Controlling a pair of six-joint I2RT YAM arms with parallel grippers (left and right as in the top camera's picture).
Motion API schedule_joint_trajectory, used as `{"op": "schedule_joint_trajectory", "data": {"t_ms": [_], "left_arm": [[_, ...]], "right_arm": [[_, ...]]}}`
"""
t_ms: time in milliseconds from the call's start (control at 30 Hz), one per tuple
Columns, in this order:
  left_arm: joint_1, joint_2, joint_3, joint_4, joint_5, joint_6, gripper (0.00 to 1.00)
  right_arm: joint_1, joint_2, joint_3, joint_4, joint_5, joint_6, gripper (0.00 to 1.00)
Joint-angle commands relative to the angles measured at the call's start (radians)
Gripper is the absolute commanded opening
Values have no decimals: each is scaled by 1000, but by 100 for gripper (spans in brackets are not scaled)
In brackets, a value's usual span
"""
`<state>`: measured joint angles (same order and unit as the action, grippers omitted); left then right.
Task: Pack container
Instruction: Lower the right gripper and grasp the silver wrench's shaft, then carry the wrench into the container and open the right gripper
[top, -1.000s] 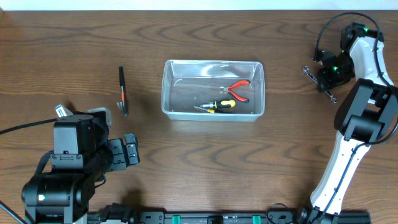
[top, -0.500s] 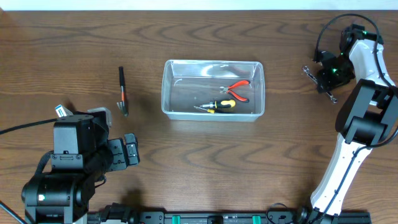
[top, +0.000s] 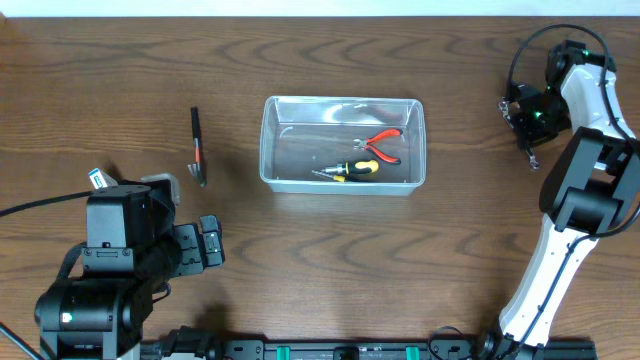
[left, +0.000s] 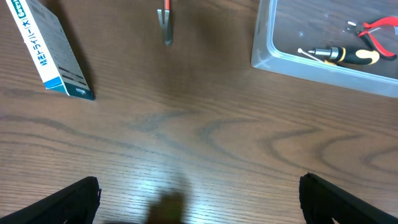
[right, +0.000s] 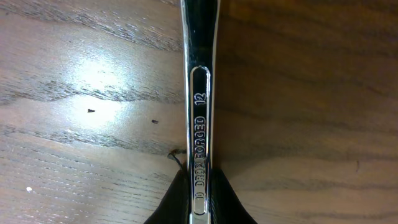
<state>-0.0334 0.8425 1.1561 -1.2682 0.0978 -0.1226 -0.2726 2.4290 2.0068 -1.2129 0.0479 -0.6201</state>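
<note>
The right gripper should next lift, swing left in the overhead view while turning, and lower over the container's bottom beside the screwdriver (top: 352, 170), because that part of the bottom is empty.
The container (top: 343, 100), a clear rectangular bin, stands mid-table and holds red-handled pliers (top: 381, 143) and a yellow-and-black screwdriver (top: 352, 170). Its corner also shows in the left wrist view (left: 292, 62). At the far right my right gripper (top: 527, 122) points down at the table. In the right wrist view it (right: 200, 202) is shut on a chrome wrench (right: 200, 93), whose shank is pinched between the black fingers (right: 177, 202). My left gripper (top: 208, 245) waits open at the lower left, its jaws (left: 199, 202) wide apart over bare wood.
A black tool with a red grip (top: 197, 147) lies left of the container and shows at the top of the left wrist view (left: 166, 25). A small blue-and-white box (left: 53, 53) lies by the left arm (top: 98, 179). The right arm's white links stand along the right edge.
My right gripper's jaws have closed onto the wrench, which now looks steeper and shorter from overhead. The left arm has not moved.
</note>
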Motion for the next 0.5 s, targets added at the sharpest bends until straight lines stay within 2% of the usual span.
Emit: {"op": "schedule_joint_trajectory", "data": {"t_ms": [0,467], "left_arm": [[4,-1,6,-3,-5,18,98],[4,-1,6,-3,-5,18,98]], "right_arm": [[39,77,-53,-6,-26,6,1],[207,-31,43,-43,-95,116,1]]}}
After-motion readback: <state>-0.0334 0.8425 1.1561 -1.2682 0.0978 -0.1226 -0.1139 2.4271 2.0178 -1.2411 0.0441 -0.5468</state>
